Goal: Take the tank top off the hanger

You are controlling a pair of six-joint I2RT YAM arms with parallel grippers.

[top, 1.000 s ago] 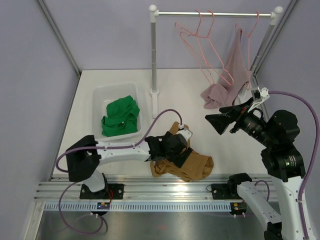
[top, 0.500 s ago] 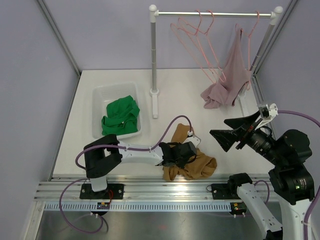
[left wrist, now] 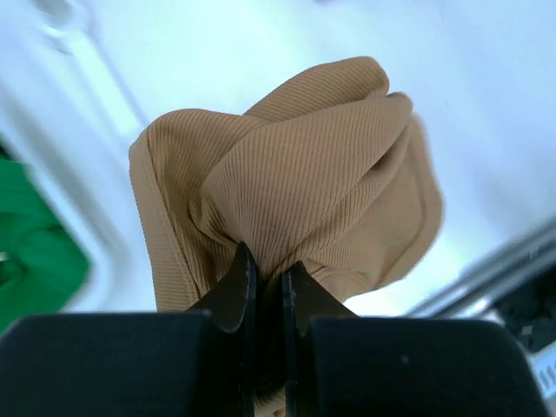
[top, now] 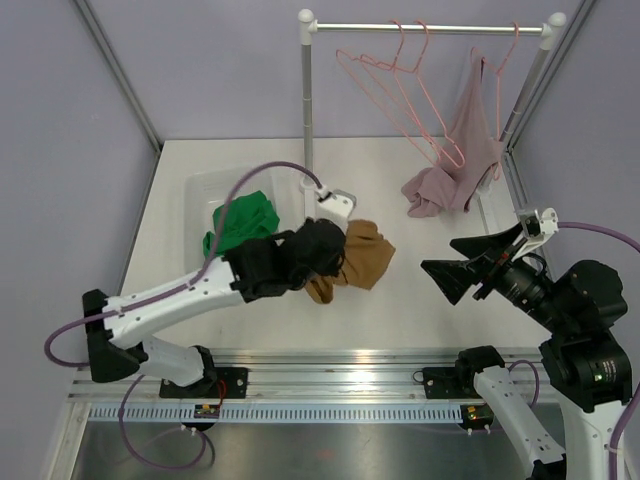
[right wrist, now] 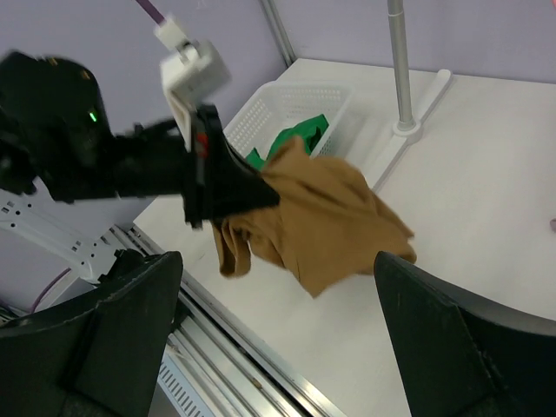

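Note:
I will next carry the tan garment (top: pixel 362 255) left in the top view with my left gripper and release it inside the basket, as the basket with the green garment is there.
A pink tank top (top: pixel 460 150) hangs from a pink hanger (top: pixel 497 65) at the right end of the rack rail, its lower part bunched on the table. My left gripper (top: pixel 325 245) is shut on a tan ribbed garment (top: pixel 362 255) and holds it above the table beside the basket. In the left wrist view the cloth (left wrist: pixel 295 165) is pinched between the jaws of that gripper (left wrist: pixel 265 269). My right gripper (top: pixel 440 258) stands open and empty, well below the tank top, facing the tan garment (right wrist: pixel 321 217).
Two empty pink hangers (top: pixel 400 90) hang mid-rail. The rack's left pole (top: pixel 307 120) stands on the table behind the left arm. A white basket (top: pixel 200 190) holds a green garment (top: pixel 240 225). Purple walls close in both sides.
The left gripper shut on the tan garment at the table's front, lifted it and carried it back toward the basket. The right arm drew back from the rack, then stayed still.

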